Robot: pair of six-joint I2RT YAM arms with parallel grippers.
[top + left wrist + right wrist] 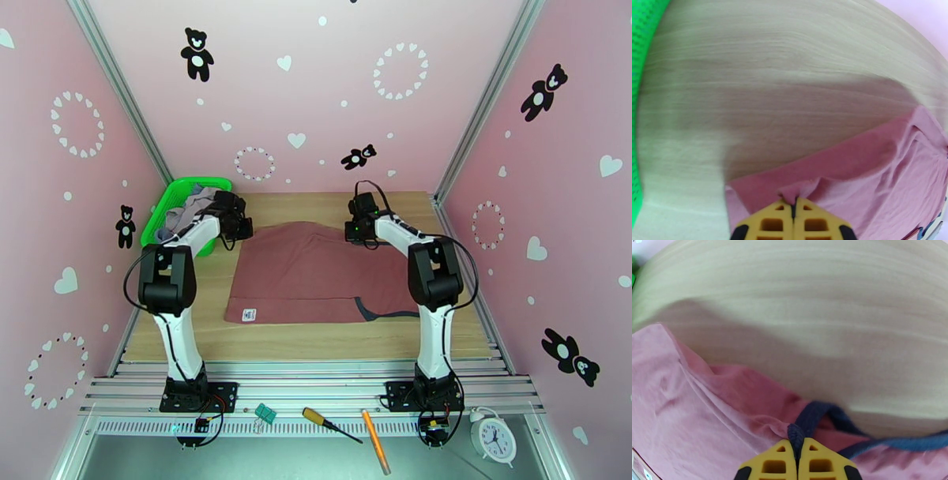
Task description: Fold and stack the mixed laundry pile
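Next, my left gripper brings the red top's raised edge back and down onto the top's flat cloth beyond the white label and releases the edge there.
A rust-red top lies spread on the wooden table, its white label at the near left corner and dark trim at the near right. My left gripper is shut on the top's far left edge; in the left wrist view the yellow fingertips pinch a fold of the red cloth. My right gripper is shut on the far right edge, where the yellow fingertips clamp the dark trim and red cloth. More of the laundry pile, grey pieces, lies in the basket.
A bright green mesh basket stands at the table's far left corner, close to my left arm. A screwdriver, an orange pen, green clips and a white clock lie on the metal ledge in front of the arm bases. Pink walls enclose the table.
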